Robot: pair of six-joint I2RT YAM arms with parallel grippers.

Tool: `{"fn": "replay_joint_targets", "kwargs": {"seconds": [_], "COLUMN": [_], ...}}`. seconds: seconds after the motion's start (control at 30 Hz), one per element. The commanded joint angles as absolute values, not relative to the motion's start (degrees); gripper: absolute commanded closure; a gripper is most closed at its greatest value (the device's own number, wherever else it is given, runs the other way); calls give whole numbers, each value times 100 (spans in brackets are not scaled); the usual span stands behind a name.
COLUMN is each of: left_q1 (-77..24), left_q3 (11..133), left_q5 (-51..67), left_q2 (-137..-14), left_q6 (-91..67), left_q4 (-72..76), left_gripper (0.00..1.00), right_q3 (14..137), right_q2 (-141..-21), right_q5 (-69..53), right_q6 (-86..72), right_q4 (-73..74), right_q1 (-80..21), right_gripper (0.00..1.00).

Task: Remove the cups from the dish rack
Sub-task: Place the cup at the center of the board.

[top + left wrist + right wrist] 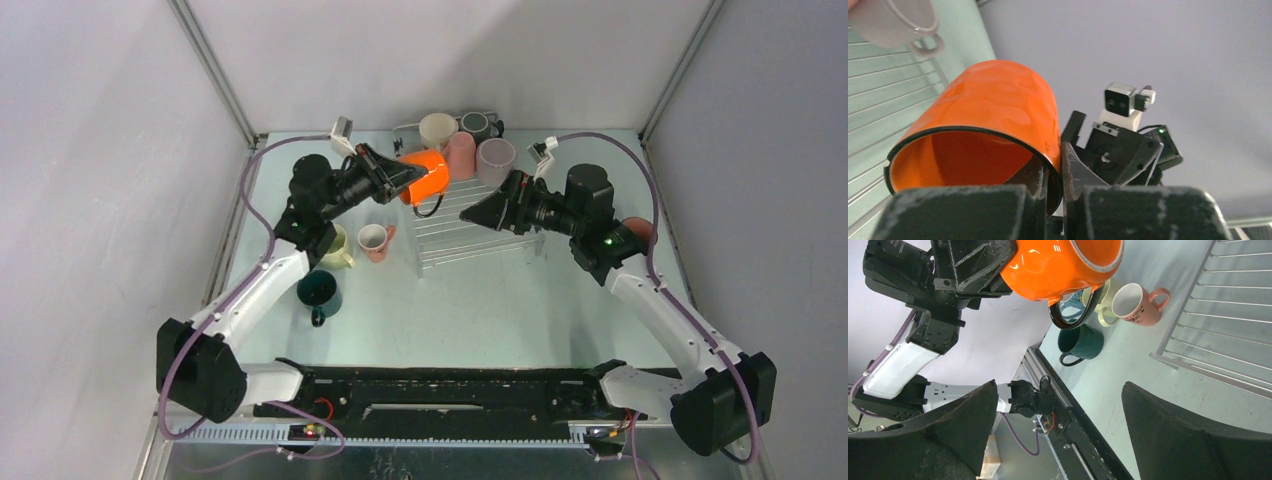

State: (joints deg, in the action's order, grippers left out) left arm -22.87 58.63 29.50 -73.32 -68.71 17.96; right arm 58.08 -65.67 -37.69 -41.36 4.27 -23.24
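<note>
The left gripper turns the orange cup (426, 176) upright, back and down onto the open tabletop (362, 296) beside the dark teal cup next, clear of the rack, to release it.
My left gripper (403, 178) is shut on the rim of an orange cup (426, 176) with a black handle and holds it tilted in the air above the left end of the dish rack (470, 235). In the left wrist view one finger is inside the orange cup (993, 110) and one outside, my gripper (1060, 167) pinching the wall. My right gripper (470, 213) is open and empty over the rack. In the right wrist view it (1060, 412) faces the orange cup (1063, 262). Cream (437, 130), pink (460, 155), mauve (495, 160) and dark (475, 123) cups stand at the rack's far end.
On the table left of the rack stand a pale green cup (338, 247), a pink cup (374, 240) and a dark teal cup (319, 290). They also show in the right wrist view, teal (1080, 340) and pink (1135, 302). A reddish cup (640, 230) sits behind the right arm.
</note>
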Motion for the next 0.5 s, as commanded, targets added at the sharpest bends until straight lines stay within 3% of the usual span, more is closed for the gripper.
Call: {"fn": "replay_joint_targets", "kwargs": {"seconds": [0.0, 0.47], "left_q1": [-2218, -2216], "left_q3": [6486, 6639], "left_q5": [2794, 2205], "left_q2": [-6771, -5953], "left_q6": [-5939, -3675], "left_q4": [1238, -2524], "left_gripper": [100, 100], "right_q3": [5787, 5890], "right_q2": [-6306, -6185], "right_q5": [-3631, -2811], "right_q6": [-3882, -3503], "right_q4": [622, 1357], "right_q1": [-2276, -2172], "right_gripper": [0, 0]}}
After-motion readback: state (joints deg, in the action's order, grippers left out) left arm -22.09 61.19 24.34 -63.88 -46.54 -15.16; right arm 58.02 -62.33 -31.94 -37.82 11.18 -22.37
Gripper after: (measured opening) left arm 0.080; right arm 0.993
